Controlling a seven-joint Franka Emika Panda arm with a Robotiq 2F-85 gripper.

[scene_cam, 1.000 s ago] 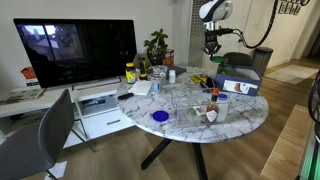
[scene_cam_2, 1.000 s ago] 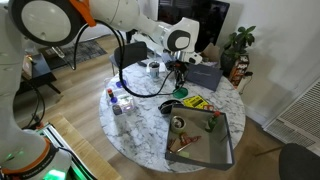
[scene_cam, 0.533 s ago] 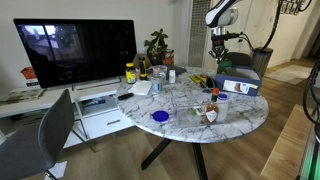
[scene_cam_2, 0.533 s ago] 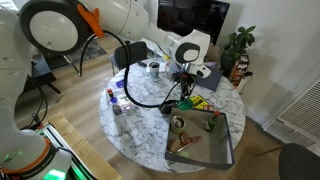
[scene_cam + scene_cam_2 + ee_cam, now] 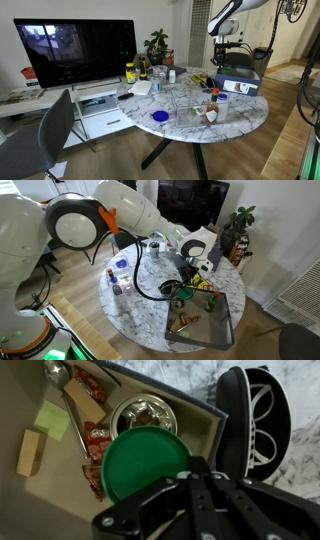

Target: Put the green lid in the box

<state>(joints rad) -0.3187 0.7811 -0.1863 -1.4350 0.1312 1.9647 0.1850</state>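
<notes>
The lid is still above the things in the box. My gripper needs to go down next toward the metal cup in the open box and let go of the lid's far edge there.
My gripper [image 5: 190, 478] is shut on the edge of the green lid [image 5: 145, 465], a flat round green disc. It hangs over the open box [image 5: 170, 390], which holds a spoon, a metal cup, red packets and small blocks. In an exterior view the gripper [image 5: 222, 48] hangs above the blue box with a white patch [image 5: 250, 88] at the table's far side. In an exterior view the gripper [image 5: 190, 275] holds the lid [image 5: 186, 291] at the box's far end.
A blue disc [image 5: 160, 116] lies near the table's front edge. A black round object [image 5: 255, 420] stands right beside the box. Bottles, a plant [image 5: 157, 45], a monitor [image 5: 80, 50] and a white TV stand [image 5: 98, 100] stand further off.
The gripper has lowered the green lid towards the open box, with a small shift sideways.
</notes>
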